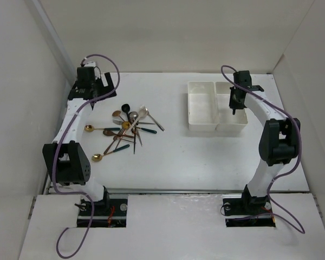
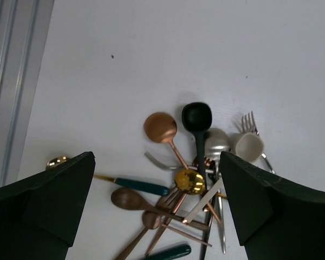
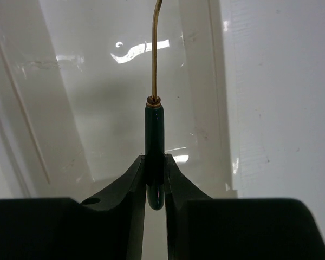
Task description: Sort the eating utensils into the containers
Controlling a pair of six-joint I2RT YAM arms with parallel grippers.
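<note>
Next, my left gripper goes to the right in the top view and down, turning to straddle the white spoon's handle (image 1: 134, 123) (image 2: 212, 191), as it lies uncovered atop the pile.
The eating utensils (image 1: 127, 127) lie in a tangled pile at the left-middle of the table. In the left wrist view I make out a copper spoon (image 2: 160, 127), a black spoon (image 2: 197, 116), a gold spoon (image 2: 190, 181), a green-handled piece (image 2: 141, 187) and a silver fork (image 2: 250, 123). My left gripper (image 1: 99, 86) (image 2: 157, 160) hangs open above the pile and holds nothing. The containers are two adjoining white bins, left (image 1: 201, 128) and right (image 1: 232, 130). Over the right bin, my right gripper (image 1: 236, 104) (image 3: 154, 165) is shut on a dark green-handled utensil (image 3: 154, 127). The utensil's gold stem points away, with its head out of view.
White enclosure walls (image 1: 27, 81) ring the table on the left, back and right. A metal rail (image 2: 11, 81) runs along the table's left edge. Both arm bases (image 1: 103, 208) (image 1: 249, 208) and their purple cables sit at the near edge.
</note>
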